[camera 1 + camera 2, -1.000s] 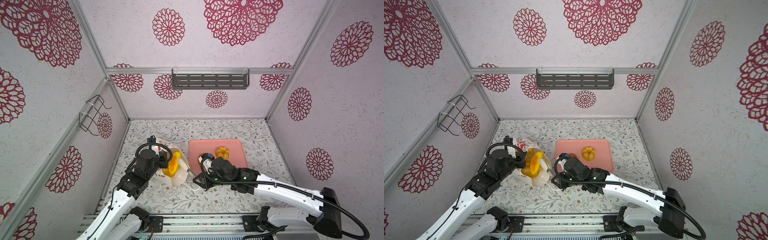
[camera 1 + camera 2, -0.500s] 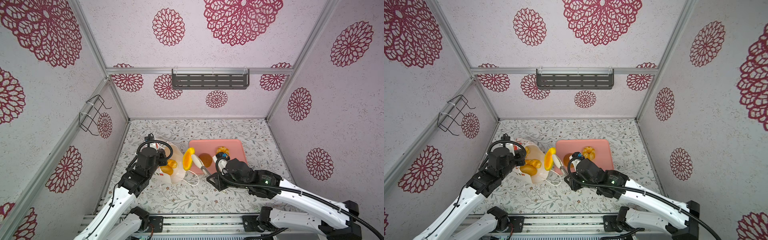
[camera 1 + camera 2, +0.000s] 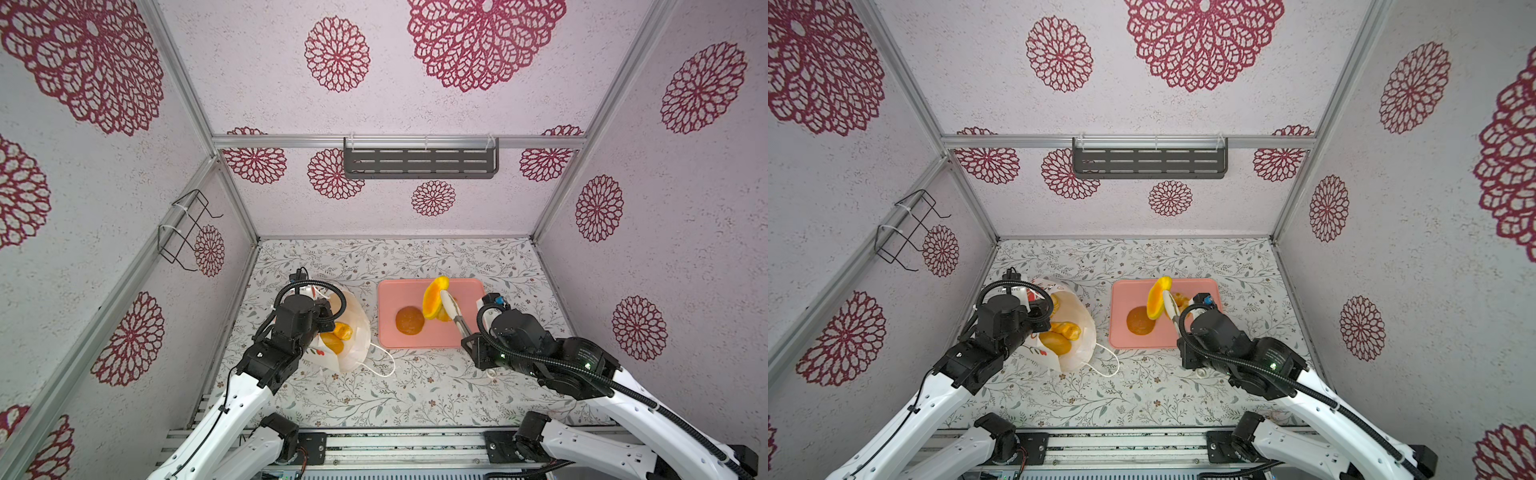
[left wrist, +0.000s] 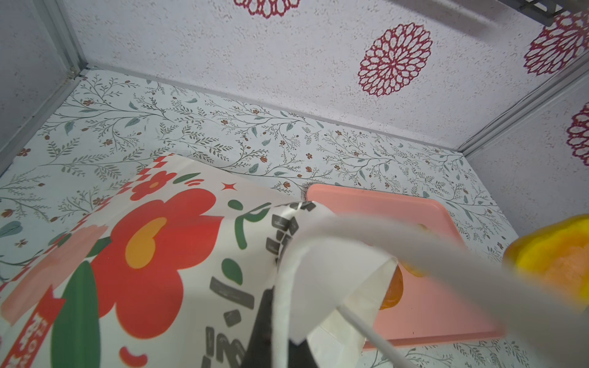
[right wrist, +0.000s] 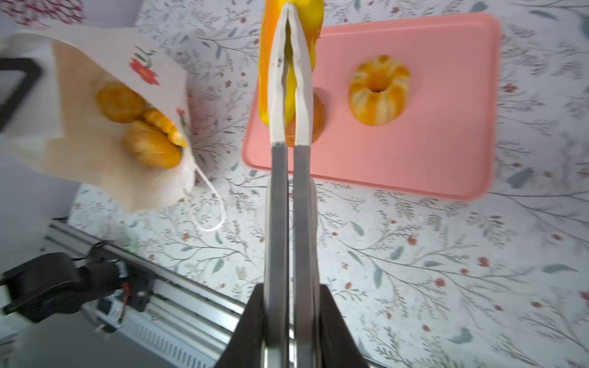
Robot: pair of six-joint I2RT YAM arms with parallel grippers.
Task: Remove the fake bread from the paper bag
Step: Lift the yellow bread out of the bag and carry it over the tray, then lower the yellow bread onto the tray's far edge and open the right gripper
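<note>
The bare end of the tray farthest from the bag is below, past the ring bun, so my right gripper needs to carry the loaf (image 3: pixel 432 296) there next, lower it and release it.
The white paper bag (image 3: pixel 355 332) with a red flower print lies tilted with its mouth open on the left of the floor. My left gripper (image 4: pixel 275 309) is shut on its rim. Several golden loaves of fake bread (image 5: pixel 149 146) lie inside the bag. My right gripper (image 5: pixel 288 14) is shut on a yellow-orange oval loaf (image 3: pixel 432 296), held on end above the pink tray (image 3: pixel 432 343). A round brown bun (image 3: pixel 409 320) and a ridged ring-shaped bun (image 5: pixel 379 90) lie on the tray. In both top views the ring bun is mostly hidden behind the right gripper's fingers (image 3: pixel 1170 308).
A white cord handle (image 3: pixel 384 363) trails from the bag onto the flowered floor. A dark slotted shelf (image 3: pixel 419 162) hangs on the back wall and a wire rack (image 3: pixel 185 230) on the left wall. The front rail (image 3: pixel 395 442) runs along the near edge.
My right gripper has drawn the yellow-orange oval loaf out of the bag's mouth and carried it right, over the pink tray. The left gripper has kept its hold on the bag.
</note>
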